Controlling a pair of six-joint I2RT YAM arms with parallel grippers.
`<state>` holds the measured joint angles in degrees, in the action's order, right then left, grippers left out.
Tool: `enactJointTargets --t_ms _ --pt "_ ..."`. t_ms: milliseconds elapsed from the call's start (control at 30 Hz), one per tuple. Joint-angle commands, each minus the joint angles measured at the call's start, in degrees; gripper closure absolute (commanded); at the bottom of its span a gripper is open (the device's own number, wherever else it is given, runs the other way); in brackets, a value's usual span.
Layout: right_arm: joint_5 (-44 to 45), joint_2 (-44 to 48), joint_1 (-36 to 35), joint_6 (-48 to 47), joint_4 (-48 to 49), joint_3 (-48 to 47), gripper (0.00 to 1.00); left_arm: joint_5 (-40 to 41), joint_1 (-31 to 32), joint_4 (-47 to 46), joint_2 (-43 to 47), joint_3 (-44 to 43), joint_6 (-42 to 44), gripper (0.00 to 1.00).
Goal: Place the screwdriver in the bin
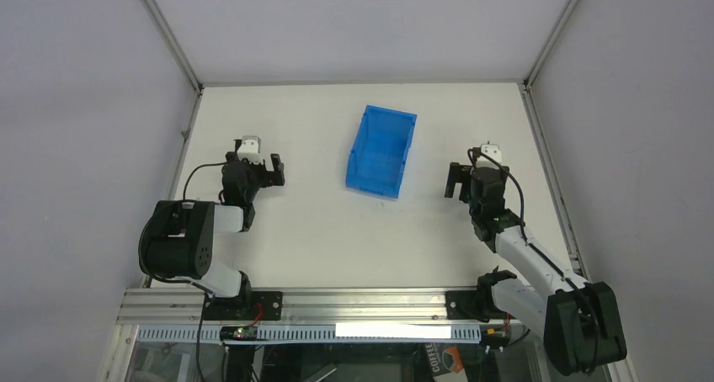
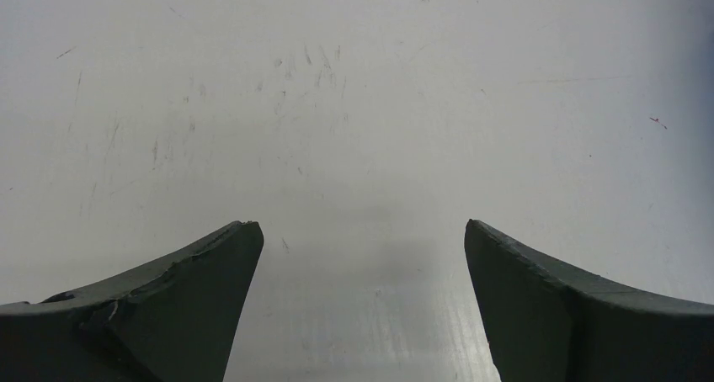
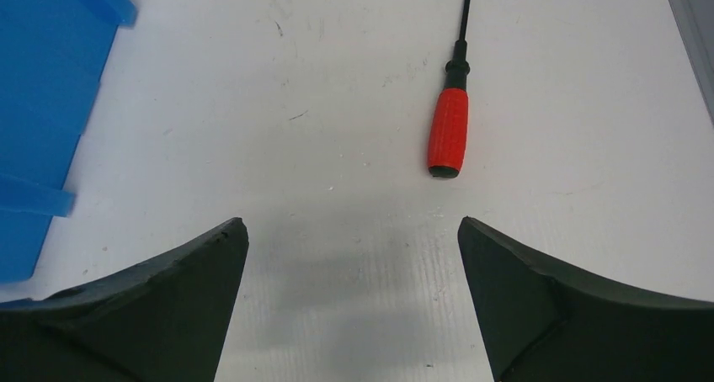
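The red handle (image 3: 449, 129) is below my right gripper, beyond its open fingertips. My right gripper should next go down, outward and to the right in the wrist view, with its fingers on either side of the handle.
The screwdriver (image 3: 448, 129), with a red handle and a thin dark shaft, lies on the white table in the right wrist view. It is ahead and a little right of my right gripper (image 3: 349, 226), shaft pointing away. The right gripper (image 1: 457, 181) is open and empty, short of the handle. The blue bin (image 1: 364, 146) stands at the table's middle back, and its wall shows at the left of the right wrist view (image 3: 42, 104). My left gripper (image 1: 269, 170) is open and empty over bare table (image 2: 362, 226). I cannot make out the screwdriver in the top view.
The white table (image 1: 320, 230) is walled by grey panels at the back and sides, with metal posts at the far corners. A metal rail (image 1: 337, 302) runs along the near edge by the arm bases.
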<state>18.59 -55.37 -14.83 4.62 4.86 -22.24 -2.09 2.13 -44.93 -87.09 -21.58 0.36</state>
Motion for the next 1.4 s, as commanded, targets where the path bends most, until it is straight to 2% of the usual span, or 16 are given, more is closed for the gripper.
enactJointTargets --t_ms 0,267,400,500,733,900,967,1167,1267,1367 --pt "0.26 -0.69 0.24 1.62 1.94 -2.8 0.01 -1.08 -0.37 -1.3 0.72 -0.21 -1.15 0.01" --pt "2.88 -1.29 0.25 2.11 1.68 -5.06 0.01 -1.08 -0.42 -1.3 0.7 -0.22 -1.15 0.01" --pt "7.01 -4.83 0.75 2.81 -9.09 -15.16 0.01 -1.05 -0.37 -1.3 0.77 -0.21 -1.15 0.01" --pt "7.42 -11.29 3.08 5.63 -20.26 -24.69 0.01 -1.08 -0.4 -1.35 0.71 -0.21 -1.13 0.01" --pt "-2.79 -30.6 11.02 6.72 -32.56 -41.87 0.01 -1.07 -0.41 -1.31 0.7 -0.21 -1.15 0.01" --pt "-5.15 -44.16 14.58 6.53 -40.87 -53.07 0.01 -1.08 -0.38 -1.38 0.7 -0.21 -1.15 0.01" --pt "-6.6 -47.45 15.71 6.22 -41.79 -54.49 0.02 -1.07 -0.41 -1.36 0.69 -0.21 -1.11 0.01" --pt "-10.25 -52.46 18.05 5.52 -41.18 -54.62 0.15 -1.13 -0.37 -1.33 0.79 -0.21 -1.15 0.01" --pt "-10.32 -53.73 18.62 5.11 -38.93 -53.22 0.26 -1.08 -0.39 -1.32 0.73 -0.21 -1.15 0.01" --pt "-9.9 -54.98 19.0 4.48 -37.65 -52.51 0.42 -1.07 -0.36 -1.33 0.7 -0.21 -1.15 0.01"
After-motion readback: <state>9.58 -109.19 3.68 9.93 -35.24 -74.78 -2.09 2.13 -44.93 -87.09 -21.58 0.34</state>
